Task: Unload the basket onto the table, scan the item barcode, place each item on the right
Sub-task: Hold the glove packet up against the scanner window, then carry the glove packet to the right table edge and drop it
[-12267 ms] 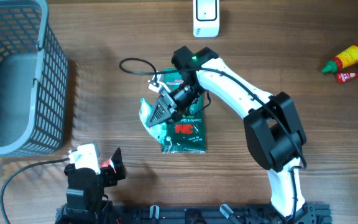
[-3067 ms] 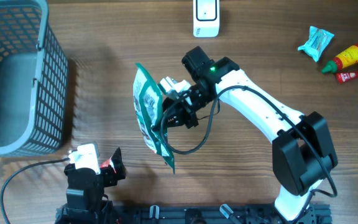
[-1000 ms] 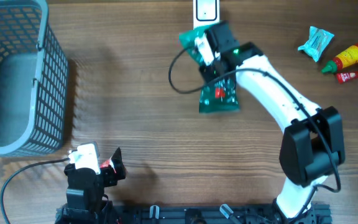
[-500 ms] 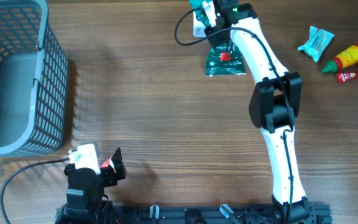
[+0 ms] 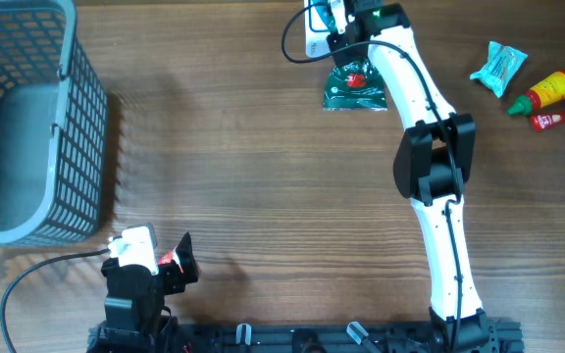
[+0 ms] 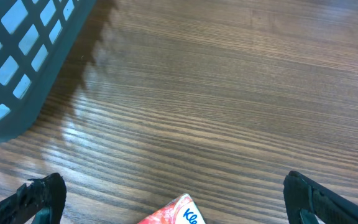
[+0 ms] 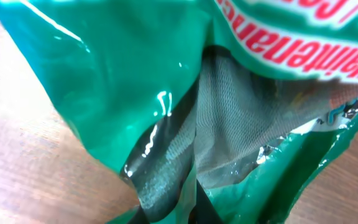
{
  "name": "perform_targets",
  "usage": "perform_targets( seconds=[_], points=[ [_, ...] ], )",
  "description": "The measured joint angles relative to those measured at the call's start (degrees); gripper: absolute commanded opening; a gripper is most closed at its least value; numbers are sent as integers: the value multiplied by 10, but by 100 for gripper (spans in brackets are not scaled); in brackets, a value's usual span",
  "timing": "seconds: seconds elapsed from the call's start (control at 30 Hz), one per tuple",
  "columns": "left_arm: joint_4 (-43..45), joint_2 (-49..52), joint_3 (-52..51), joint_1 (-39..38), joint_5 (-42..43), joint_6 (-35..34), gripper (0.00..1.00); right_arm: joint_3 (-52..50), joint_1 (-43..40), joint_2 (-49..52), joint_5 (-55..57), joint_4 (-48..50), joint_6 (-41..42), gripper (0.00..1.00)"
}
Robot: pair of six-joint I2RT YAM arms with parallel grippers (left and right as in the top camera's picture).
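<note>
My right gripper moves from the scanner [image 5: 315,39] to the right in the overhead view next and releases the glove packet by the bottle, where bare tabletop leaves room.
The item is a shiny green packet [image 5: 353,88] with red print, hanging at the table's far edge from my right gripper [image 5: 345,27], which is shut on its top. Just left of that gripper, a white scanner [image 5: 315,39] is partly hidden by the arm. The packet [image 7: 135,87] fills the right wrist view, its crumpled film pinched in my right gripper [image 7: 194,202]. My left gripper [image 5: 179,263] rests at the near left, open. In the left wrist view its fingers [image 6: 37,198] stand wide apart over a red and white tissue pack corner [image 6: 176,213].
A grey mesh basket [image 5: 27,118] fills the far left, and its corner [image 6: 17,62] shows in the left wrist view. At the far right lie a teal packet [image 5: 498,67], a red and yellow bottle [image 5: 552,88] and a red tube [image 5: 562,118].
My right arm has carried the green packet from mid-table to the far edge beside the scanner, stretching out. In the last half second it shifted only slightly. The left arm has not moved.
</note>
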Motion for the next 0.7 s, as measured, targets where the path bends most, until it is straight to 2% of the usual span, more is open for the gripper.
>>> perform_targets(
  seconds=[0.2, 0.33, 0.47, 0.7],
  points=[
    [0, 0, 0, 0, 0, 0, 100, 6, -9, -46, -2, -130, 11, 4],
    [0, 0, 0, 0, 0, 0, 100, 15, -45, -82, -2, -205, 13, 4],
    [0, 0, 0, 0, 0, 0, 100, -12, -121, -94, 0, -243, 13, 4],
    [0, 0, 0, 0, 0, 0, 100, -96, -266, -92, 7, -251, 45, 4]
  ],
)
